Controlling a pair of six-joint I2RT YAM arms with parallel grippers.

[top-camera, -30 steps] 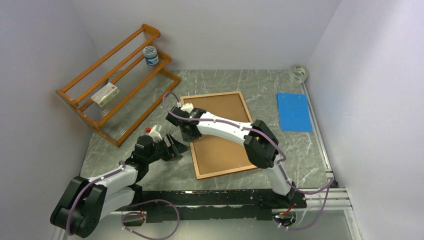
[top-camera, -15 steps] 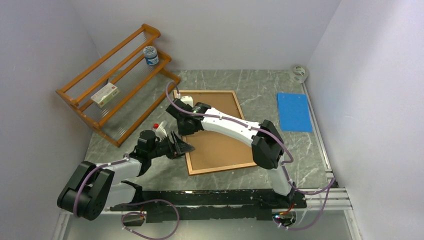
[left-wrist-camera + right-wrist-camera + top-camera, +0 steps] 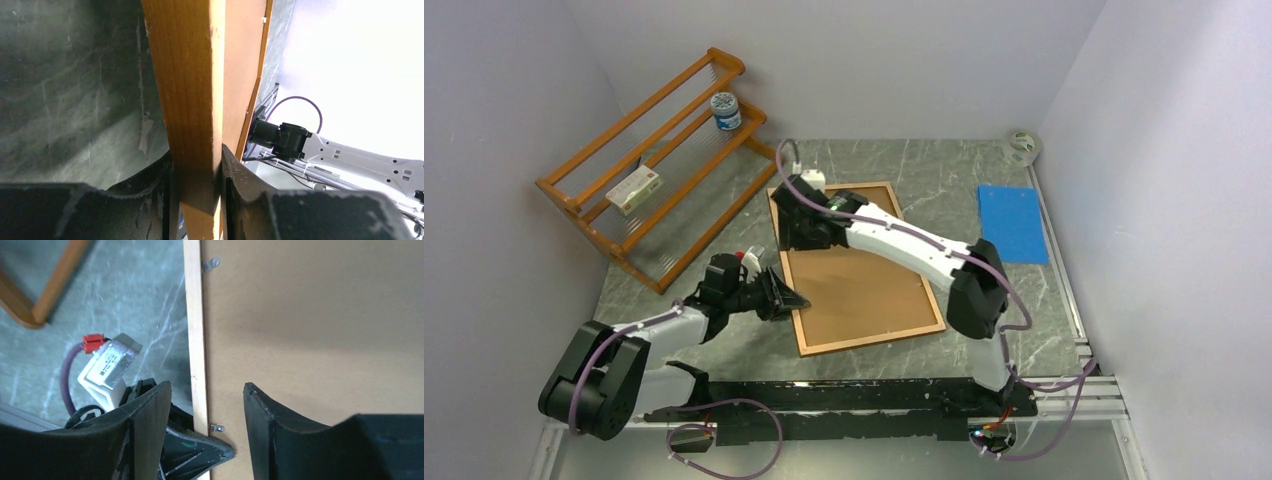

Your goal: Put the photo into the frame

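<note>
I should next lift my left gripper with the rail (image 3: 187,100), turn the whole frame over and then let go, because the frame is lying with its brown backing board (image 3: 241,70) up.
The frame (image 3: 874,338) lies back-up on the table, its brown backing board (image 3: 854,290) facing me. My left gripper (image 3: 796,300) is shut on the frame's left rail (image 3: 187,100), one finger on each side of the wood, near the front corner. My right gripper (image 3: 799,238) hovers open over the same rail (image 3: 195,330) farther back, straddling it with nothing pinched. In the right wrist view its fingertips (image 3: 207,385) frame a small metal tab and the left gripper's finger (image 3: 195,452). The photo is hidden from view.
An orange wooden rack (image 3: 654,170) stands at the back left with a jar (image 3: 725,110) and a small box (image 3: 635,189) on it. A blue sheet (image 3: 1012,222) lies at the right. A tape roll (image 3: 1022,146) sits in the back right corner.
The frame has slid a little to the left. My left gripper has closed onto its left rail. My right gripper has opened, let go of the rail and moved toward the far corner.
</note>
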